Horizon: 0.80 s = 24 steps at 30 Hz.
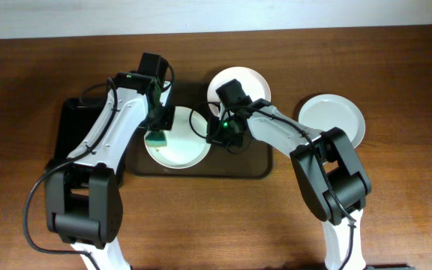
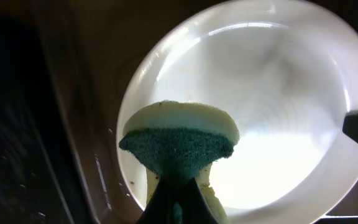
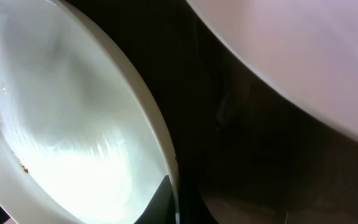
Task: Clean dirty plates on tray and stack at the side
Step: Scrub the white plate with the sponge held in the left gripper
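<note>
The right gripper lifts, crosses to the right in the overhead view and lowers onto the third white plate [image 1: 331, 123] next, which lies off the tray.
A white plate [image 1: 182, 150] lies on the dark brown tray [image 1: 253, 169]. My left gripper [image 1: 157, 137] is shut on a green and yellow sponge [image 2: 179, 140] and holds it over the plate's left part [image 2: 278, 112]. My right gripper [image 1: 217, 133] is shut on this plate's right rim [image 3: 157, 134], one finger inside and one outside. A small brown speck shows on the plate's face [image 3: 23, 166]. A second white plate [image 1: 250, 81] sits at the tray's back edge; it also shows in the right wrist view [image 3: 303, 56]. A third white plate [image 1: 331, 118] lies on the table to the right.
A smaller black tray [image 1: 70, 127] lies left of the brown tray, under my left arm. The wooden table [image 1: 396, 202] stretches around both trays.
</note>
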Motion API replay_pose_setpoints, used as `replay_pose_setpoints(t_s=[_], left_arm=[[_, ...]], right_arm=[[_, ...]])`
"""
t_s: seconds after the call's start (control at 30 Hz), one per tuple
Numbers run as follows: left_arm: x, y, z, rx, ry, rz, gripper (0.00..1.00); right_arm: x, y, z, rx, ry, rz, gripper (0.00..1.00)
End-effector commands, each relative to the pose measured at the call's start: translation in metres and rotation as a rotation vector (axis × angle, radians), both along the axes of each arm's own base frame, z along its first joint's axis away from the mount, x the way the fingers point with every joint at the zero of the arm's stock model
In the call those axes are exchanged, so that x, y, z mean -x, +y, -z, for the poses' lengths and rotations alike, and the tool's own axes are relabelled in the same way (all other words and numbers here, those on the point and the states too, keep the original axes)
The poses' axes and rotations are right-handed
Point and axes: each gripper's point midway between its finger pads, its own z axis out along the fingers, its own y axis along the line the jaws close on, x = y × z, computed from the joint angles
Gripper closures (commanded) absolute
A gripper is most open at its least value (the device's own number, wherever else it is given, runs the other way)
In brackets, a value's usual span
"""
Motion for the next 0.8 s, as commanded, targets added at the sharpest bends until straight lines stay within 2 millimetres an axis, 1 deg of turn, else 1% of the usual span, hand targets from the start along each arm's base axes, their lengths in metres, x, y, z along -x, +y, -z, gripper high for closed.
replay_pose_setpoints(t_s=[0.0,0.07,0.1,0.27,0.33,0.37,0.43,0.47,0.53,0.6,0.63,0.67,0.73,0.77], left_arm=[[0.019,0.002,0.015,0.031,0.061,-0.090,0.99],[0.029,0.004,0.028,0.028,0.090,-0.132,0.99],[0.030,0.004,0.035,0.030,0.089,-0.142,0.99],[0.015,0.001,0.066,0.061,-0.014,-0.151,0.99],[0.013,0.000,0.081,0.066,-0.028,-0.150,0.99],[0.015,0.002,0.095,0.055,-0.026,-0.152,0.99],[0.019,0.010,0.114,0.013,-0.015,-0.158,0.99],[0.023,0.016,0.125,-0.022,-0.001,-0.163,0.99],[0.032,0.030,0.140,-0.102,0.019,-0.172,0.99],[0.032,0.046,0.147,-0.193,0.013,-0.182,0.99],[0.026,0.055,0.145,-0.245,-0.023,-0.191,0.99],[0.019,0.058,0.143,-0.266,-0.057,-0.198,0.99],[0.002,0.058,0.139,-0.263,-0.133,-0.211,1.00],[-0.012,0.055,0.135,-0.242,-0.192,-0.220,0.99]], right_arm=[[-0.005,-0.005,0.004,0.020,-0.006,0.012,0.96],[-0.005,-0.005,0.004,0.020,-0.006,0.012,0.96],[-0.005,-0.005,0.004,0.020,-0.006,0.012,0.96],[-0.005,-0.005,0.004,0.020,-0.006,0.012,0.96],[-0.005,-0.005,0.004,0.020,-0.006,0.012,0.96],[-0.005,-0.005,0.004,0.020,-0.006,0.012,0.96],[-0.005,-0.005,0.004,0.020,-0.006,0.012,0.96],[-0.005,-0.005,0.004,0.020,-0.006,0.012,0.96],[-0.005,-0.005,0.004,0.020,-0.006,0.012,0.96],[-0.005,-0.005,0.004,0.020,-0.006,0.012,0.96],[-0.005,-0.005,0.004,0.020,-0.006,0.012,0.96],[-0.005,-0.005,0.004,0.020,-0.006,0.012,0.96],[-0.005,-0.005,0.004,0.020,-0.006,0.012,0.96],[-0.004,-0.005,0.004,0.021,-0.005,0.012,0.96]])
